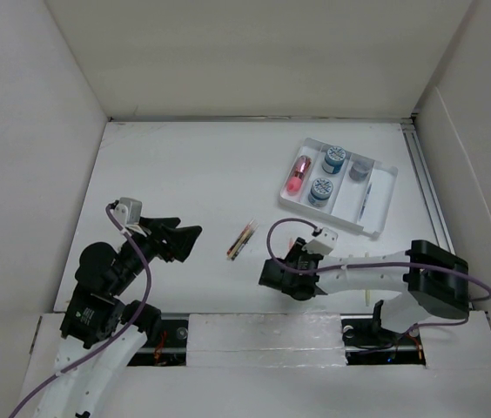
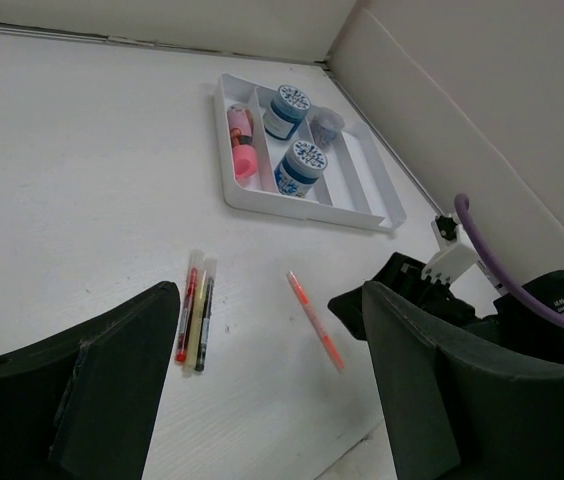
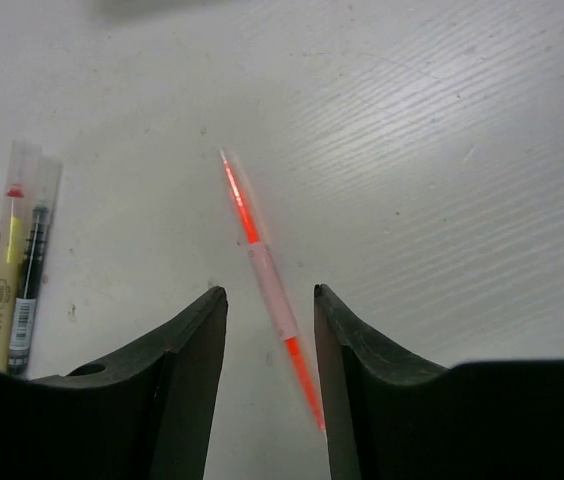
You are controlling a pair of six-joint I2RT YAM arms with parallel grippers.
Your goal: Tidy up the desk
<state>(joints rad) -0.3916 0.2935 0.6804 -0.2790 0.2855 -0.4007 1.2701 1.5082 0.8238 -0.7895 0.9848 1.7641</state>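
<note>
The pale middle part of the orange pen (image 3: 273,290) comes next for my right gripper, which lowers first, then closes.
The white desk (image 1: 193,174) holds three pens (image 1: 241,239) lying side by side at its middle: red, yellow and black, also in the left wrist view (image 2: 195,310) and the right wrist view (image 3: 17,255). An orange pen (image 3: 262,265) lies alone on the desk to their right, also in the left wrist view (image 2: 314,320). My right gripper (image 3: 270,292) is open, low over the desk, one jaw on each side of the orange pen, not touching it. My left gripper (image 1: 182,237) is open and empty, left of the three pens.
A white compartment tray (image 1: 383,193) stands at the back right. It holds two blue-lidded jars (image 1: 335,158) (image 1: 321,189), a grey cup (image 1: 359,169), a pink item (image 1: 298,174) and a dark pen (image 1: 366,202). White walls close in the desk on three sides.
</note>
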